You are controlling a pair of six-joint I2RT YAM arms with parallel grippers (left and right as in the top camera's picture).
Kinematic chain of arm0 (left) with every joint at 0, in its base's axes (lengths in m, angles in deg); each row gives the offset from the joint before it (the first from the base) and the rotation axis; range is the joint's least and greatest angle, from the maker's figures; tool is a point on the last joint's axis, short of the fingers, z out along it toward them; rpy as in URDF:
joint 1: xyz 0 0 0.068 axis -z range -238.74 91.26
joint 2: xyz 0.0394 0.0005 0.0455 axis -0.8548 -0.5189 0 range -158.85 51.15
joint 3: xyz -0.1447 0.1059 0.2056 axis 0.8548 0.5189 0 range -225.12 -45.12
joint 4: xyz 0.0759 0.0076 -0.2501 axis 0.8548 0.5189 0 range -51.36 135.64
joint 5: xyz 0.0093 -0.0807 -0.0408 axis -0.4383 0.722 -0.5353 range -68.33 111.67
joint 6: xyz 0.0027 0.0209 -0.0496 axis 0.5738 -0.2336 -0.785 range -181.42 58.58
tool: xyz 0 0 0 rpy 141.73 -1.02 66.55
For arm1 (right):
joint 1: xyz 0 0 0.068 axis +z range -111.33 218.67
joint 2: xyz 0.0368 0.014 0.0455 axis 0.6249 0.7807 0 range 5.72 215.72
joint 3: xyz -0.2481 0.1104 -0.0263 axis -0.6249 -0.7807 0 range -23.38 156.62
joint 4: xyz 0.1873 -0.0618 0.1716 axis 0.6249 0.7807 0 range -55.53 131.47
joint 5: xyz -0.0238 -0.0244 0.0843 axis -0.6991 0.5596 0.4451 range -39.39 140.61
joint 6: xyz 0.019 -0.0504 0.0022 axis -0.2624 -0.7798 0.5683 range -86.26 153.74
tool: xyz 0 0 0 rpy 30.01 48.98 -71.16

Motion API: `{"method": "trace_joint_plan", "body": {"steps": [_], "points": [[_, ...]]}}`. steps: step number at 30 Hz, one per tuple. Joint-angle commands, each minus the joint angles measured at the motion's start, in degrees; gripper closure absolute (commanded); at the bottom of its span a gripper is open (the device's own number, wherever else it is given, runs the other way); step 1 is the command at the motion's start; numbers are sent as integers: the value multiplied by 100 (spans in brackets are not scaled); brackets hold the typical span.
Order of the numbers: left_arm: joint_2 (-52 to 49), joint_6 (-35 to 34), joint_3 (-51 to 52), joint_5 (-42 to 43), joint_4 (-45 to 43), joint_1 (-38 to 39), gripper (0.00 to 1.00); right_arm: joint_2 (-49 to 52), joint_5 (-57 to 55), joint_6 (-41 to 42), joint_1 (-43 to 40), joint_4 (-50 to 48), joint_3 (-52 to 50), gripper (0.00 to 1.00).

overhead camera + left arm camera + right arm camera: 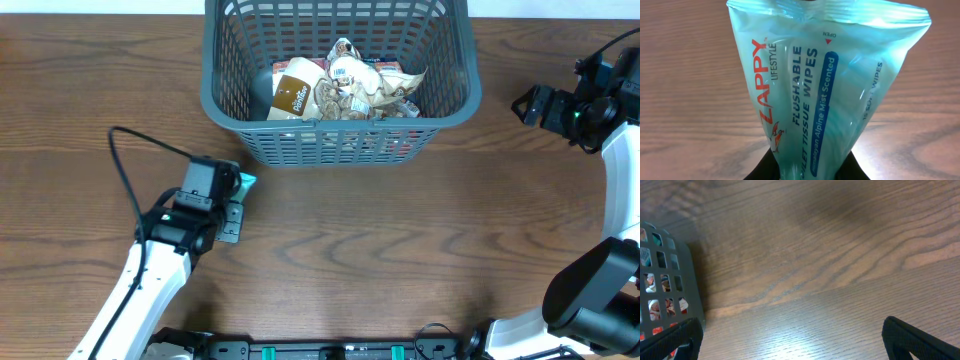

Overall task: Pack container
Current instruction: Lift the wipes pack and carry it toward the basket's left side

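I will lift my left gripper outward over the basket's rim, then lower it to let go of the wipes, because the basket's bare near corner (256, 98) is outward of my gripper.
The container (455, 105) is a large dark grey lattice basket at the back middle of the table, with several snack packs (345, 88) inside. My left gripper (240, 192) is in front of its left corner, shut on a teal pack of Zappy flushable tissue wipes (825, 90), which fills the left wrist view; only a teal edge (247, 181) shows from above. My right gripper (522, 105) is open and empty, to the right of the basket. The basket's corner (687, 275) shows at the left of the right wrist view, behind the left finger.
The brown wooden table (400, 240) lies under everything. A black cable (125, 170) loops from the left arm over the table at the left. The right arm's base stands at the lower right (590, 300).
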Motion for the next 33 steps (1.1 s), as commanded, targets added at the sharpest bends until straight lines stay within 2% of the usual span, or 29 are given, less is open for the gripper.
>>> {"method": "trace_joint_plan", "body": {"steps": [1,16,33], "points": [[229,-223,20,-160,72,-221,94,28,-11,-68,46,4,-26,1],[1115,-352,-85,-160,168,-999,94,28,-9,-66,46,9,-26,1],[1215,-345,-1534,-428,199,-1198,94,26,-9,-63,48,13,-26,1]]}}
